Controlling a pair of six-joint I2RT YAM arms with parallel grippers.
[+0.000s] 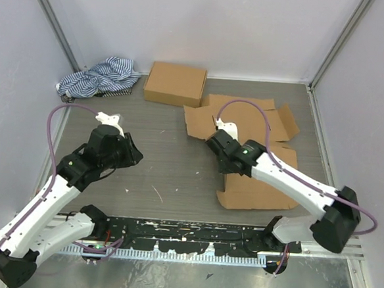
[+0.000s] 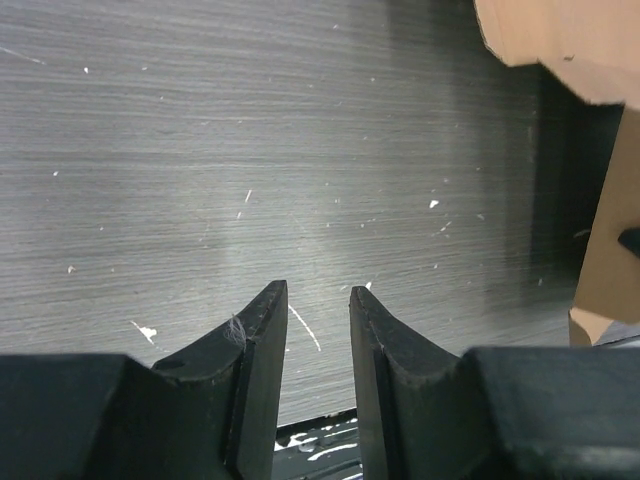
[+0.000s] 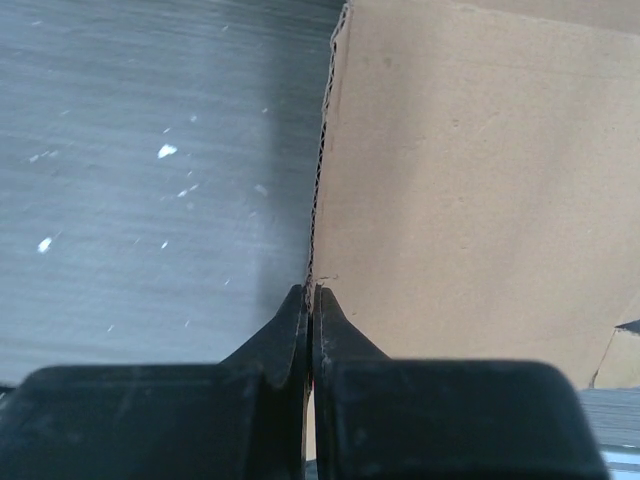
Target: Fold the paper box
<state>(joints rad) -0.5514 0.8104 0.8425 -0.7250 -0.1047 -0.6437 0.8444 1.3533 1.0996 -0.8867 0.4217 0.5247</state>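
I should drag the edge of the cardboard sheet with my right gripper to the left in the top view and back over the bare tabletop, then release it next, because the sheet lies off-centre.
The paper box point(image 1: 253, 118) is a flat, unfolded brown cardboard sheet lying on the right half of the table. My right gripper point(image 1: 217, 144) is at its left edge. In the right wrist view the right gripper point(image 3: 310, 290) is shut on the corrugated edge of the cardboard point(image 3: 470, 180), which runs straight in between the fingertips. My left gripper point(image 1: 135, 154) hovers over bare table left of centre, apart from the sheet. Seen from the left wrist, that gripper point(image 2: 318, 290) stands open with nothing between its fingers, and parts of the cardboard point(image 2: 570, 40) show at the right.
A closed brown cardboard box point(image 1: 176, 83) sits at the back centre. A crumpled blue-striped cloth point(image 1: 101, 77) lies in the back left corner. Grey walls enclose the table on three sides. A black rail point(image 1: 186, 232) runs along the near edge.
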